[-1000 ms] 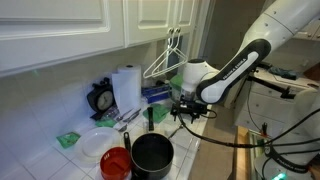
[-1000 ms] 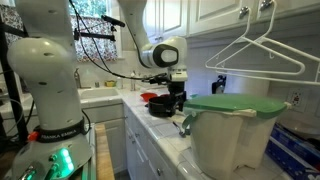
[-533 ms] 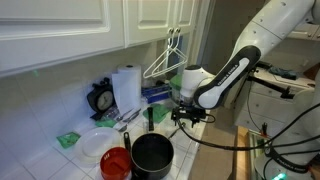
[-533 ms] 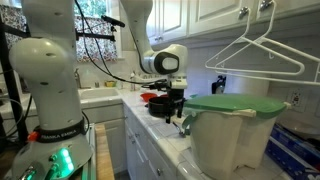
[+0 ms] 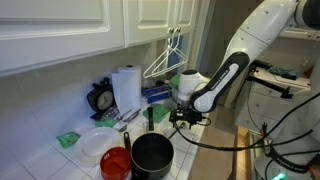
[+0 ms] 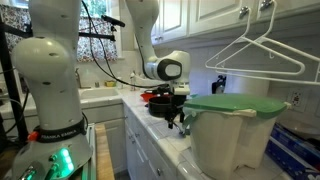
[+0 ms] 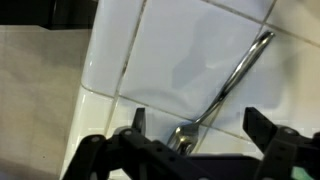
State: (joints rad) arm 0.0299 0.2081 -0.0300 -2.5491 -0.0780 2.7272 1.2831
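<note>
My gripper should go down a little onto the metal fork's neck (image 7: 201, 120) next and close.
A metal fork (image 7: 222, 88) lies on the white tiled counter (image 7: 170, 50) in the wrist view, its head toward the gripper and its handle running away to the upper right. My gripper (image 7: 197, 122) is open, its two fingertips (image 7: 137, 120) standing to either side of the fork's head, just above the tile. In both exterior views the gripper (image 5: 185, 116) (image 6: 176, 117) hangs low over the counter edge, between the black pot (image 5: 152, 154) and the white container with the green lid (image 6: 232, 130).
A red bowl (image 5: 116, 162), a white plate (image 5: 96, 146), a paper towel roll (image 5: 126, 88), a black timer (image 5: 100, 98) and a green cloth (image 5: 68, 139) sit on the counter. White hangers (image 6: 258, 55) hang from the cabinet. The counter's edge runs close beside the gripper.
The arm has lowered the gripper toward the counter and shifted it slightly along the edge; the jaws stay open.
</note>
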